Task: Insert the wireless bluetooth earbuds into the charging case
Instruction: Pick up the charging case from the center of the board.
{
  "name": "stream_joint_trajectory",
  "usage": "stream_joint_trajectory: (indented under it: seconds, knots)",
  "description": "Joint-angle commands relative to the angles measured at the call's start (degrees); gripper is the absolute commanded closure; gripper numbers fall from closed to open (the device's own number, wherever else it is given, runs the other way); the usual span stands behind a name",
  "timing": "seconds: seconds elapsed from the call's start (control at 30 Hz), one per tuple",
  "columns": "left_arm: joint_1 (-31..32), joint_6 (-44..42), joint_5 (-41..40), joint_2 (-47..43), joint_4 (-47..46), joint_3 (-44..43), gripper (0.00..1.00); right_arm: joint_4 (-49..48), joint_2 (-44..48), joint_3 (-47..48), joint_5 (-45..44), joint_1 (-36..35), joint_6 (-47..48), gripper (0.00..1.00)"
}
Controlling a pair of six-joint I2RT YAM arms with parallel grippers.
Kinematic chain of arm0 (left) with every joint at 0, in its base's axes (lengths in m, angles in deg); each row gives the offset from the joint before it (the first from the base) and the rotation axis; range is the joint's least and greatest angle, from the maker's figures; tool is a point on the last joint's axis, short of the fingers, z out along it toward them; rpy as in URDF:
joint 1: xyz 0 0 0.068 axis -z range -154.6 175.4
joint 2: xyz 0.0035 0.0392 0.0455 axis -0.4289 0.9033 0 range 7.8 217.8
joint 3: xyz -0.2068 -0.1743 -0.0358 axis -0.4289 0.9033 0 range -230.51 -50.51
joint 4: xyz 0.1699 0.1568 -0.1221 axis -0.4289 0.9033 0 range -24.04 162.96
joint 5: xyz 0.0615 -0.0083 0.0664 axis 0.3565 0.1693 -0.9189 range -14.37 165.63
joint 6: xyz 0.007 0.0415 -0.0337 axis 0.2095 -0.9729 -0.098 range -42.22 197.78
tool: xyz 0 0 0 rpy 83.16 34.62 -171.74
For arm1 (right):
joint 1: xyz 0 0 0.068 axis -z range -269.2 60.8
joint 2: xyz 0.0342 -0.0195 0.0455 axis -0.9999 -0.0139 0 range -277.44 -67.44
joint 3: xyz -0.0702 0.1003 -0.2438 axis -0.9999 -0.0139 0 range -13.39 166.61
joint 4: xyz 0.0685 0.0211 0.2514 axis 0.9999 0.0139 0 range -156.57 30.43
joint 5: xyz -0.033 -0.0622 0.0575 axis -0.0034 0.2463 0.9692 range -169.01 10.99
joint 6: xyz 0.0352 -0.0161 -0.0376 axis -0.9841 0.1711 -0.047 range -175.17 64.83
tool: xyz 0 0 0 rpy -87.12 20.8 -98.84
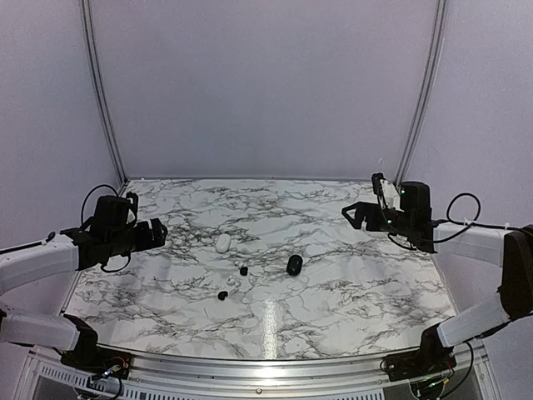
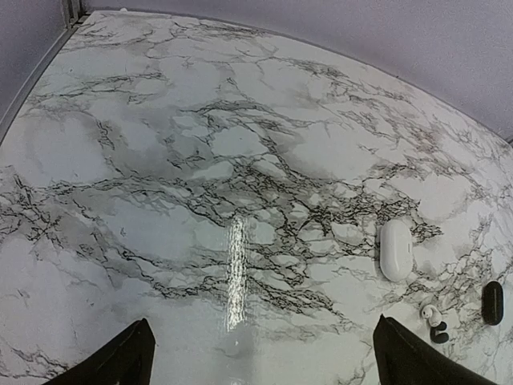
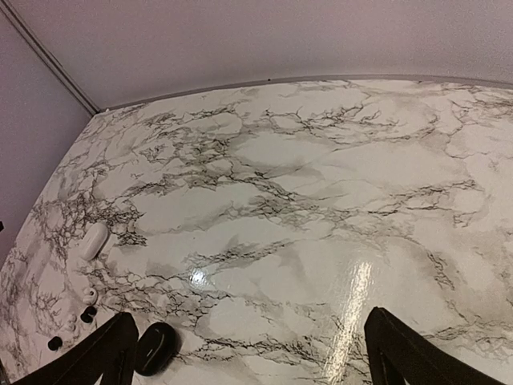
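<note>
I will move my left gripper to the right in the top view and down, and close it across both long sides of the white oval case (image 1: 223,242) (image 2: 396,250), because they are clear.
The charging case (image 1: 294,265) is a glossy black oval lying shut on the marble table (image 1: 350,283), just right of centre. One tiny black earbud (image 1: 243,270) lies to its left and a second (image 1: 222,295) nearer the front. My left gripper (image 1: 158,233) hovers open at the table's left edge, far from them. My right gripper (image 1: 354,212) hovers open at the back right. In the left wrist view the case (image 2: 492,303) and one earbud (image 2: 439,334) sit at the far right. The right wrist view shows the case (image 3: 156,349) by its left finger (image 3: 112,353), and both earbuds (image 3: 88,314) (image 3: 54,343).
A white oval case (image 1: 223,243) lies behind the black earbuds, and a small white earbud (image 1: 236,283) lies between them. The white case also shows in the left wrist view (image 2: 395,249) and the right wrist view (image 3: 92,241). Grey walls close the back and sides.
</note>
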Motion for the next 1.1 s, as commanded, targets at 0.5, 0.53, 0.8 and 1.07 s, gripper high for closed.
stream_joint_trajectory:
  seconds: [0.5,0.53,0.8,1.07]
  knots:
    - [3.6,-3.4,0.5,3.9,-1.0,-4.3,0.01,-2.0,6.1,-1.0,-1.0,-0.1,2.2,0.02]
    - [4.8,-4.3,0.2,5.0,-1.0,-5.4,0.01,-2.6,7.0,-1.6,-1.2,0.0,2.2,0.02]
    - [15.1,-8.3,-1.6,21.5,-1.0,-16.1,0.01,-5.8,12.5,-5.3,-4.9,0.0,0.7,0.01]
    - [18.6,-5.2,-2.4,32.8,-1.0,-24.4,0.05,-5.8,13.9,-6.3,-3.3,0.1,1.3,0.01]
